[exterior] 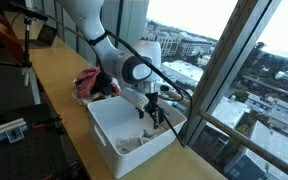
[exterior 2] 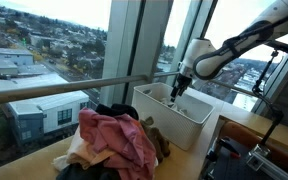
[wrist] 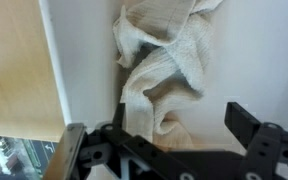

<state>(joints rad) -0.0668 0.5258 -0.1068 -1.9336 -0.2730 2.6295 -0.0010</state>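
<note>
The robot's gripper should go farther down onto the cloth's lower fold and close, because the cream cloth lies crumpled in the bin below its open fingers.
A cream cloth (wrist: 164,60) lies crumpled in a white rectangular bin (wrist: 82,60), against its wall. My gripper (wrist: 184,125) is open just above the cloth, one finger on each side of the cloth's lower fold, and holds nothing. In both exterior views the gripper (exterior: 154,112) (exterior 2: 179,90) reaches down into the bin (exterior: 109,150) (exterior 2: 189,128). The cloth (exterior: 134,143) shows at the bin's near end in an exterior view.
A pile of pink, dark and tan clothes (exterior: 94,85) (exterior 2: 119,140) lies on the wooden counter (exterior: 54,80) beside the bin. Large windows (exterior 2: 64,60) run along the counter's edge. Tripods and gear (exterior: 9,60) stand on the room side.
</note>
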